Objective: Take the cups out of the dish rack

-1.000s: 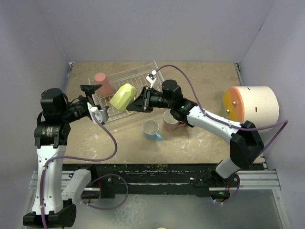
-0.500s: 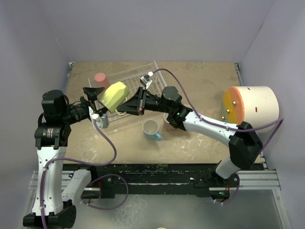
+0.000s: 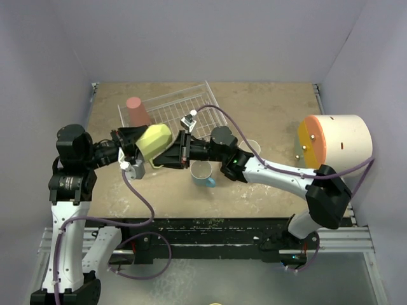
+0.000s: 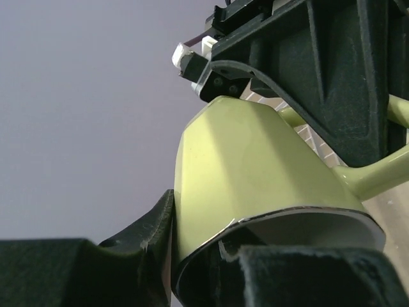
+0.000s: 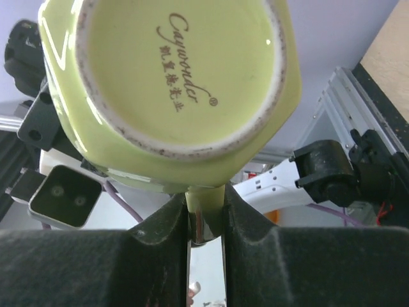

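Note:
I need to tip my left gripper downward next, lower the cup onto the bare tabletop beside the light blue cup and let it go, because the cup's base point(image 5: 172, 77) still points sideways.
The yellow-green cup point(image 3: 154, 141) hangs in the air between both arms, left of the table's middle. My left gripper point(image 3: 135, 145) is shut on its rim, with one finger outside the wall and one inside point(image 4: 192, 249). My right gripper point(image 3: 172, 154) is shut on the cup's handle point(image 5: 204, 208), the cup's base point(image 5: 172, 77) facing its camera. The white wire dish rack point(image 3: 187, 105) stands at the back, with a coral-red cup point(image 3: 136, 111) upside down at its left end. A light blue cup point(image 3: 202, 171) stands on the table under my right arm.
A big cream cylinder point(image 3: 340, 143) with an orange-yellow face lies at the table's right edge. A pale cup rim point(image 3: 252, 145) shows just behind my right forearm. Purple walls close in the back and both sides.
The right arm has carried the yellow-green cup left and nearer, to the left gripper. The left jaws, wide open before, have closed on its rim.

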`<state>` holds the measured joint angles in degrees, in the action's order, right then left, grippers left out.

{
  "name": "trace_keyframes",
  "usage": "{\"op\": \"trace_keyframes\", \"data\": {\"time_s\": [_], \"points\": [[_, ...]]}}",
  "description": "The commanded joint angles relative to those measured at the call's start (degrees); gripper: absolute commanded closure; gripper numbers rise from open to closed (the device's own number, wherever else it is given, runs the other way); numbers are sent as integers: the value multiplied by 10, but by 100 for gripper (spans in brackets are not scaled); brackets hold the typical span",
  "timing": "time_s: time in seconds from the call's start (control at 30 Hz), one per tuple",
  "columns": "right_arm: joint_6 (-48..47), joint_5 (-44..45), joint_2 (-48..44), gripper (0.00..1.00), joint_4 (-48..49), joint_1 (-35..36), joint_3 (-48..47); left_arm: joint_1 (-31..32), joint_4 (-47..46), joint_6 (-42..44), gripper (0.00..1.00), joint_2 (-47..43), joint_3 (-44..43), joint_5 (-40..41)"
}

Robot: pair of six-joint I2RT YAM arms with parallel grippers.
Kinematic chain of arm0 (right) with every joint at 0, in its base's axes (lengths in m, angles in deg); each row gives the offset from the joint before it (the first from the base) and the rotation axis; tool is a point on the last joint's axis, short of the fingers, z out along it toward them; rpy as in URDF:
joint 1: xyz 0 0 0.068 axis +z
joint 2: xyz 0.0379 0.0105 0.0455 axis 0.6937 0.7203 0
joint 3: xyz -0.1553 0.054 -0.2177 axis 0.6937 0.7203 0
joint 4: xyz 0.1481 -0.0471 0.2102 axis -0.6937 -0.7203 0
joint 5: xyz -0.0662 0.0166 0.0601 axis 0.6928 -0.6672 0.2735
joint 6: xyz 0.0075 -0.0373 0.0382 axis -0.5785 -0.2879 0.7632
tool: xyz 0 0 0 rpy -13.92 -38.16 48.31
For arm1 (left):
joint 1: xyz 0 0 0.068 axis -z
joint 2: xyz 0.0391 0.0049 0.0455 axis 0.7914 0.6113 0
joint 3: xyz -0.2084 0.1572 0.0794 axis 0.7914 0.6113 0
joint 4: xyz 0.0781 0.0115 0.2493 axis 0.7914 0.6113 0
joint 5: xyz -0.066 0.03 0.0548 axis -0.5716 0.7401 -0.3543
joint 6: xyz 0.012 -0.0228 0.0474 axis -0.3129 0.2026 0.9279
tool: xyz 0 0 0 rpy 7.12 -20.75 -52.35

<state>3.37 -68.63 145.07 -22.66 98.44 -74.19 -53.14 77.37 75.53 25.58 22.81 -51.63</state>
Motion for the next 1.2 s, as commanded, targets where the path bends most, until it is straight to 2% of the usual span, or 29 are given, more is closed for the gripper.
{"op": "trace_keyframes", "data": {"time_s": [0.0,0.1,0.27,0.37,0.47,0.63,0.83,1.17], "points": [[-64,-17,-107,75,-24,-56,7,17,114,41,100,52,-44,-2],[-122,-15,-157,64,-130,-113,4,74,221,46,100,100,-84,64],[-218,2,-209,48,-301,-199,-20,198,268,-53,100,179,-121,195],[-286,42,-233,45,-406,-243,-48,243,288,-91,100,222,-133,251],[-336,76,-245,45,-479,-274,-72,275,316,-94,100,256,-133,310],[-383,116,-247,44,-542,-293,-102,304,346,-108,100,315,-131,374],[-409,152,-249,42,-571,-296,-122,349,272,-152,100,362,-78,444],[-413,164,-268,41,-582,-296,-112,354,222,-170,100,424,-48,442]]}}
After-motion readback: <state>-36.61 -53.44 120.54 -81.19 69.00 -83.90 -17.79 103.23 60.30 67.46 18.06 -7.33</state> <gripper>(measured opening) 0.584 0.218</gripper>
